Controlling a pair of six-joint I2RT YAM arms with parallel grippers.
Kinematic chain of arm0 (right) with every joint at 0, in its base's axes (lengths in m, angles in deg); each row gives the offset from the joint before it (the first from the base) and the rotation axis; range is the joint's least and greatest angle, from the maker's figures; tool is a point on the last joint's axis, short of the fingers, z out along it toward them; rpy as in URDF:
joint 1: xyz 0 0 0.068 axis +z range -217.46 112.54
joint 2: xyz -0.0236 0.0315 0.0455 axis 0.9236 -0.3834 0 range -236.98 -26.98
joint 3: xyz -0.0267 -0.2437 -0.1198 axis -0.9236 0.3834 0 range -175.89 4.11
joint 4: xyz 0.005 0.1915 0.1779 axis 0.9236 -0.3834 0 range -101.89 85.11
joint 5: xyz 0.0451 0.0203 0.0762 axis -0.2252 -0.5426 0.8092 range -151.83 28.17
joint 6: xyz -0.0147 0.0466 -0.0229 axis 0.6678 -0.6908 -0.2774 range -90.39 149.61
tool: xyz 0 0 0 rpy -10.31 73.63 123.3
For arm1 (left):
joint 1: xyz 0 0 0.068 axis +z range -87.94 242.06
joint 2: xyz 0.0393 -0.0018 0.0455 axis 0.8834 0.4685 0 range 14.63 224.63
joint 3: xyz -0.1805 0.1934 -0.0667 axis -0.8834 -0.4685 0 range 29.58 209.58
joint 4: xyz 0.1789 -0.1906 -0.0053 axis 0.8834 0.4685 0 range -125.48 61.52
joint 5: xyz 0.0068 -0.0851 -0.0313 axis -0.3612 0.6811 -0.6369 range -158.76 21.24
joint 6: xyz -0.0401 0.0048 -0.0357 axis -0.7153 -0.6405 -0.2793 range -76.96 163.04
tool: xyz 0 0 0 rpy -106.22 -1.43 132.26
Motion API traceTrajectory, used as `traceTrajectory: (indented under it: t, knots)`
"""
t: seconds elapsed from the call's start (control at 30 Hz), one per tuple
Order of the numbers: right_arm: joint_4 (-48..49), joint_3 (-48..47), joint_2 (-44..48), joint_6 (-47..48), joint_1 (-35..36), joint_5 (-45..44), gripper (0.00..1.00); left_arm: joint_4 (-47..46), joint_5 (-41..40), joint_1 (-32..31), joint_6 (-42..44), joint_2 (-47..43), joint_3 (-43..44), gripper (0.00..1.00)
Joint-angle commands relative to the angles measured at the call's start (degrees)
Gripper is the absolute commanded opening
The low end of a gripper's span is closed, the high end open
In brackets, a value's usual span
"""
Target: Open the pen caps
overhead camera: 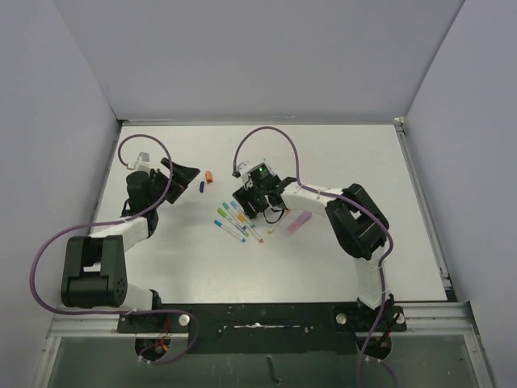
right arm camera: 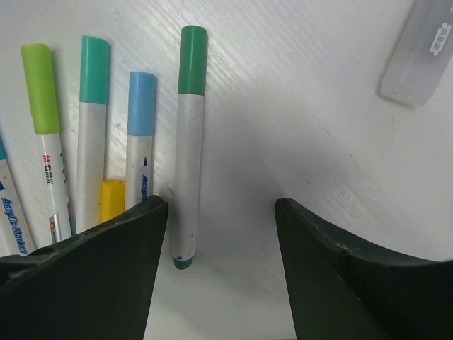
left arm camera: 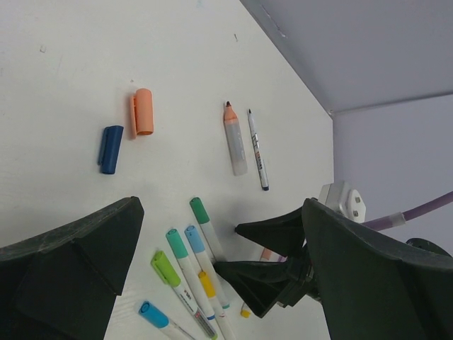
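Note:
My left gripper will next move across toward the pen row and close around the green cap (left arm camera: 199, 210), because that cap is to its right in the top view.
Several white pens lie side by side, their pen caps green (right arm camera: 192, 60), light blue (right arm camera: 142, 103), teal (right arm camera: 94, 69), lime (right arm camera: 40, 88) and yellow (right arm camera: 112, 200). My right gripper (right arm camera: 221, 212) is open and down at the table around the green-capped pen's barrel (right arm camera: 185, 177), which lies close to its left finger (right arm camera: 106, 269). The top view shows this gripper (overhead camera: 262, 200) beside the pen row (overhead camera: 230, 220). My left gripper (left arm camera: 221, 212) hangs wide open over the scene, holding nothing. A loose orange cap (left arm camera: 144, 112) and a loose dark blue cap (left arm camera: 110, 149) lie apart on the table.
Two uncapped pens, one orange-tipped (left arm camera: 235, 142) and one thin (left arm camera: 258, 150), lie beyond the row. A translucent tube (right arm camera: 417, 53) rests at the upper right of the right wrist view. A pink marker (overhead camera: 299, 221) lies right of the pens.

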Motion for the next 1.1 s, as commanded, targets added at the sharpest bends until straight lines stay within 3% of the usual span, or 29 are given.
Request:
traceTrajectory:
  t: [0.0,0.13,0.37,0.5,0.8,1.07]
  knots:
    - [0.6,-1.1,-0.3,0.8,0.7,-0.9,0.61,-3.5,1.3,0.2,-0.1,0.6,0.1,0.98]
    - [-0.1,-1.2,-0.6,0.9,0.9,-1.0,0.5,-3.3,1.2,0.2,-0.2,0.6,0.3,0.97]
    - [-1.0,-1.0,-1.6,1.3,0.9,0.1,0.21,0.2,0.6,0.0,0.3,-0.2,1.3,0.97]
    - [-1.4,-1.2,-1.8,1.2,0.7,0.0,0.0,2.4,-0.4,-1.3,0.6,-0.4,2.4,0.97]
    - [7.4,3.9,8.3,-1.2,-0.5,3.3,0.0,1.2,-4.4,-12.0,-2.3,5.5,5.6,0.94]
    - [9.1,5.3,14.1,-2.0,-0.5,5.8,0.0,-1.0,-4.6,-16.5,-3.3,11.7,9.5,0.91]
